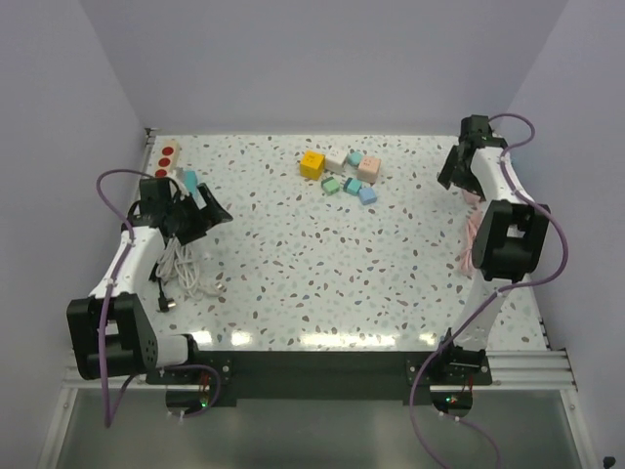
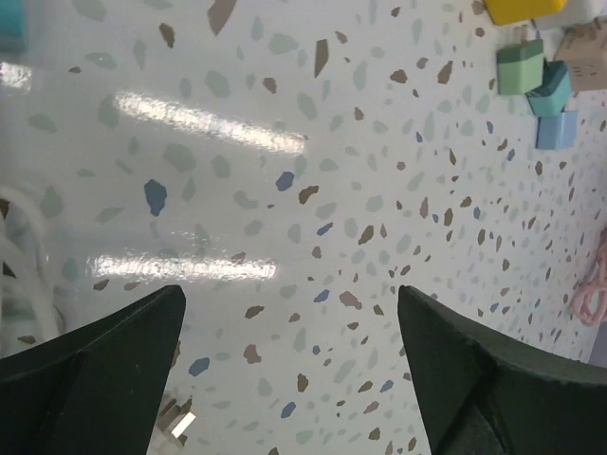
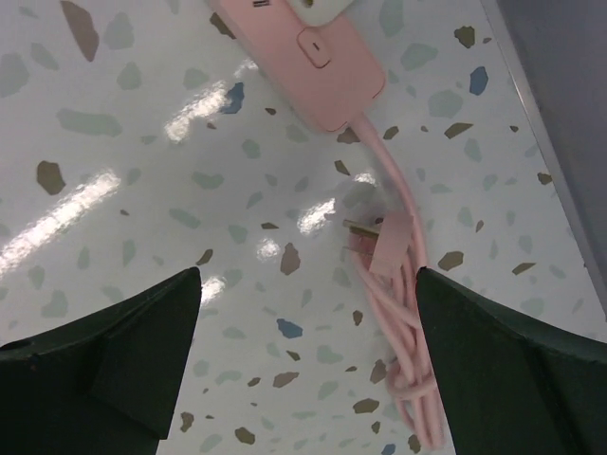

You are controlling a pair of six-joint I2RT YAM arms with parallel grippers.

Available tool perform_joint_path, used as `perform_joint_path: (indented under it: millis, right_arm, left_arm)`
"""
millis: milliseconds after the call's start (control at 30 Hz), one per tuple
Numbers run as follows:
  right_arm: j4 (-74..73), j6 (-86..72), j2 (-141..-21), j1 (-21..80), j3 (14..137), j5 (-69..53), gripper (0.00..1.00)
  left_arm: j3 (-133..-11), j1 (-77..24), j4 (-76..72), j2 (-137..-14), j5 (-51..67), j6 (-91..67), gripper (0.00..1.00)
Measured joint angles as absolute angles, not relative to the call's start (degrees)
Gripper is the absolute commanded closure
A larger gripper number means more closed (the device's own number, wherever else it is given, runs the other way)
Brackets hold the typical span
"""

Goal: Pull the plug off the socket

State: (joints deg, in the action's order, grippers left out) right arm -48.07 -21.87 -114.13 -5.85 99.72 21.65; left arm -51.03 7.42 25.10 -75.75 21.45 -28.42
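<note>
The pink plug (image 3: 390, 246) lies uncovered below, at the far end of the bundle. My open right gripper will move back and down around it next and close.
A white power strip (image 1: 168, 156) with red switches lies at the far left, with a teal object lying on the table to its right. My left gripper (image 1: 207, 211) is open and empty just right of the teal object, over bare table (image 2: 289, 313). A corner of the teal object shows at the top left of the left wrist view (image 2: 9, 24). A pink power strip (image 3: 303, 57) lies at the far right, with a white plug (image 3: 318, 6) partly cut off by the frame edge. My right gripper (image 1: 452, 174) is open and empty over it (image 3: 308, 284).
A coiled white cable (image 1: 181, 269) lies under the left arm. A bundled pink cable (image 3: 403, 322) with its pink plug (image 3: 379, 242) lies by the right wall (image 1: 474, 234). Several coloured blocks (image 1: 342, 171) sit at the far middle.
</note>
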Motion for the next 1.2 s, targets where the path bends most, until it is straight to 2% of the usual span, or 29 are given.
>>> perform_joint_path:
  millis: [300,500,700,800,833,900,933,1000,1167,1200]
  right_arm:
    - [-41.0,-17.8,-115.2,-12.6,91.0,16.6,0.02]
    - [-38.1,-17.5,-117.4,-12.8,88.8,11.7,0.04]
    - [-37.4,-20.1,-117.6,-12.6,85.8,13.8,0.05]
    - [-35.5,-21.5,-115.6,-12.6,82.6,15.4,0.09]
    - [-35.1,-21.8,-115.0,-12.7,81.5,15.7,0.22]
    - [-35.3,-22.0,-114.6,-12.8,80.9,15.9,0.38]
    - [-35.4,-21.7,-114.6,-13.0,80.9,15.7,0.54]
    - [-34.7,-21.8,-114.6,-13.3,80.7,14.8,0.72]
    - [-33.0,-21.3,-113.1,-11.8,78.6,11.8,0.95]
    - [-33.2,-21.1,-112.9,-10.3,78.4,11.2,0.97]
  left_arm:
    - [-54.1,3.4,25.8,-74.9,21.7,-28.5,0.0]
    - [-54.1,3.4,25.8,-75.2,21.1,-29.3,0.0]
    - [-51.0,3.4,24.9,-72.3,20.6,-31.0,0.0]
    - [-47.0,3.3,24.8,-68.7,20.6,-32.0,0.02]
    - [-45.8,3.4,24.6,-67.7,20.6,-32.2,0.07]
    - [-43.9,3.4,24.5,-66.4,20.7,-32.6,0.15]
    - [-43.2,3.4,24.4,-66.1,20.7,-32.8,0.17]
    - [-42.3,3.3,24.4,-65.9,20.8,-33.4,0.23]
    - [-41.6,3.4,24.3,-65.4,20.8,-33.6,0.3]
    - [-41.6,3.4,24.2,-65.2,20.8,-33.6,0.31]
